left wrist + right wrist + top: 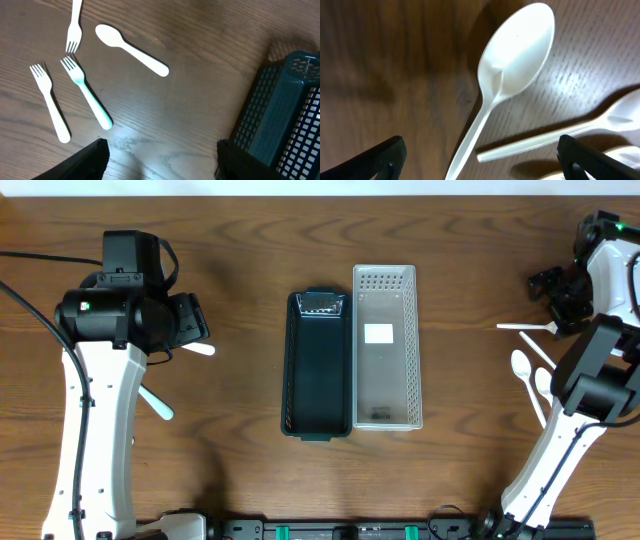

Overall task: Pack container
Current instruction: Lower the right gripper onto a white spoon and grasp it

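The white spoon's neck (547,327) (488,109) is below, so next my right gripper needs to lower its fingers to both sides of it, where it is thin and clear of the other utensil's handle.
A dark green basket (318,365) and a clear grey basket (386,345) lie side by side at the table's middle. My left gripper (160,160) is open and empty above the wood. In its view are a white spoon (131,49), two white forks (74,25) (50,102), a pale green fork (86,92) and the dark basket's corner (280,115). My right gripper (480,160) is open and empty, low over a white spoon (515,50) and another white utensil's handle (545,140). Overhead, white cutlery (527,380) lies at the far right.
Overhead, the left arm (130,310) covers most of the left cutlery; a spoon tip (200,348) and a pale handle (157,402) stick out. A white utensil (525,328) lies by the right arm (600,370). A white label (378,333) sits in the clear basket.
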### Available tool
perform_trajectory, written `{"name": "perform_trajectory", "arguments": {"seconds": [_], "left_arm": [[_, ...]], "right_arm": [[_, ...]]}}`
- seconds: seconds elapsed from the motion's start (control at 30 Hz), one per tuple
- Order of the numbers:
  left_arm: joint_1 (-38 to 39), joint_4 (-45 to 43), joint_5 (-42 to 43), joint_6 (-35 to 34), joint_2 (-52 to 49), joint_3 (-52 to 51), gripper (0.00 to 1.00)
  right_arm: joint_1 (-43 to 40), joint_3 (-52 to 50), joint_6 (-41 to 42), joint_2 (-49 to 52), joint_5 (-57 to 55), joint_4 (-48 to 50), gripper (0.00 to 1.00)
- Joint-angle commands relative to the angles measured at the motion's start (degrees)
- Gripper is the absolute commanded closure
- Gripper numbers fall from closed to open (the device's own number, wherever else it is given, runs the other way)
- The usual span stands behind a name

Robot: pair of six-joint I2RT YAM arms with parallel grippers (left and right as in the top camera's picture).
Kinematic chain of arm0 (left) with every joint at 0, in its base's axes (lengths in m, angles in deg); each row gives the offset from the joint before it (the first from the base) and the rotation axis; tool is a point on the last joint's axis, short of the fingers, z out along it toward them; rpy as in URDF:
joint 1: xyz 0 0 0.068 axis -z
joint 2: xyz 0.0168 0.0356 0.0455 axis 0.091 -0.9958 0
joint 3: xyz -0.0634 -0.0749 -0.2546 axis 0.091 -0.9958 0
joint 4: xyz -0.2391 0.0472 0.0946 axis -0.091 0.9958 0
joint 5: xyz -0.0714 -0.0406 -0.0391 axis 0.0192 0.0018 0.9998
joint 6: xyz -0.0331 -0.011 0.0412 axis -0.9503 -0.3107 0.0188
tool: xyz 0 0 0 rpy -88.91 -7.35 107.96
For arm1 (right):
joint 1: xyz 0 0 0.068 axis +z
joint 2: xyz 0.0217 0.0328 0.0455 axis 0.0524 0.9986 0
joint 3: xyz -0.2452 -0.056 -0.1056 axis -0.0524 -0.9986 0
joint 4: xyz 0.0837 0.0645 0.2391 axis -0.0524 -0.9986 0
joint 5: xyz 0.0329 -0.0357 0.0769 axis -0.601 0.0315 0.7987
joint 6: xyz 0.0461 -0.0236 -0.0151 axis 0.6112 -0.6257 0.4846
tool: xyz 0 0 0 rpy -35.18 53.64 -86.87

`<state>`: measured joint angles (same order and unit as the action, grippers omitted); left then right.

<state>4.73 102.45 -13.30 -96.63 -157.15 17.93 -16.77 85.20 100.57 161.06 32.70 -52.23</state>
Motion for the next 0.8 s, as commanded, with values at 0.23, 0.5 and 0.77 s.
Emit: {"name": "perform_trajectory", "arguments": {"seconds": [0.23,0.5,0.77], "left_arm": [[-0.09,0.37,-0.46,-0.57,-0.24,-0.07,0.28],[-0.09,0.35,-0.46,-0.55,-0.24,-0.07,0.27],[-0.09,0.35,-0.46,-0.55,-0.24,-0.07,0.27]], "right_arm": [[1.42,0.07,-2.62,5.38,-2.12,1.79,0.01],[1.46,0.0,-3.06,5.9,-2.12,1.77,0.41],[1.46,0.0,-4.13,5.9,-2.1,1.44,0.61]]}}
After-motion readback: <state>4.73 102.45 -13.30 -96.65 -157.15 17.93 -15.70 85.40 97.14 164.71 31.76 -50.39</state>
